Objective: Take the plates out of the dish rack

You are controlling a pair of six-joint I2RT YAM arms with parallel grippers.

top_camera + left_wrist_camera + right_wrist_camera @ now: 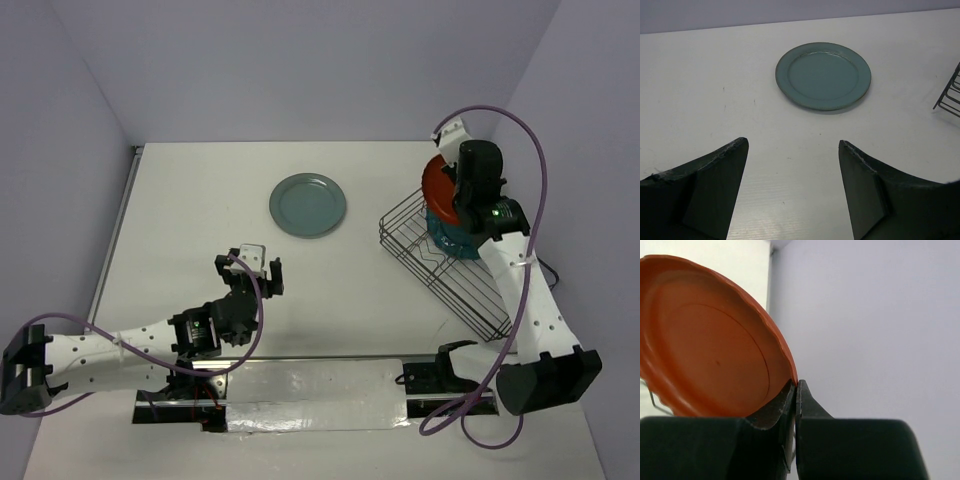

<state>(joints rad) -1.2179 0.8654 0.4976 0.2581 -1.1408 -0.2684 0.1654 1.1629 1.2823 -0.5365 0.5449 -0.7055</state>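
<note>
I will next swing my right gripper to the left in the top view, back and down to let go of its red-orange plate, because the table is bare on the near side of the grey-green plate.
A pale grey-green plate (308,205) lies flat on the table; it also shows in the left wrist view (823,75). My right gripper (455,195) is shut on the rim of a red-orange plate (438,187), held on edge above the dark wire dish rack (440,262). In the right wrist view the red-orange plate (705,345) fills the left and my right gripper (795,386) pinches its rim. A dark teal plate (447,238) stands in the rack under the gripper. My left gripper (251,264) is open and empty, raised well above the table, near of the grey-green plate; it shows in its own view (793,150).
Lilac walls close in the table at the back and both sides. A corner of the rack (950,97) shows at the right edge of the left wrist view. A metal strip (310,390) runs along the near edge between the arm bases.
</note>
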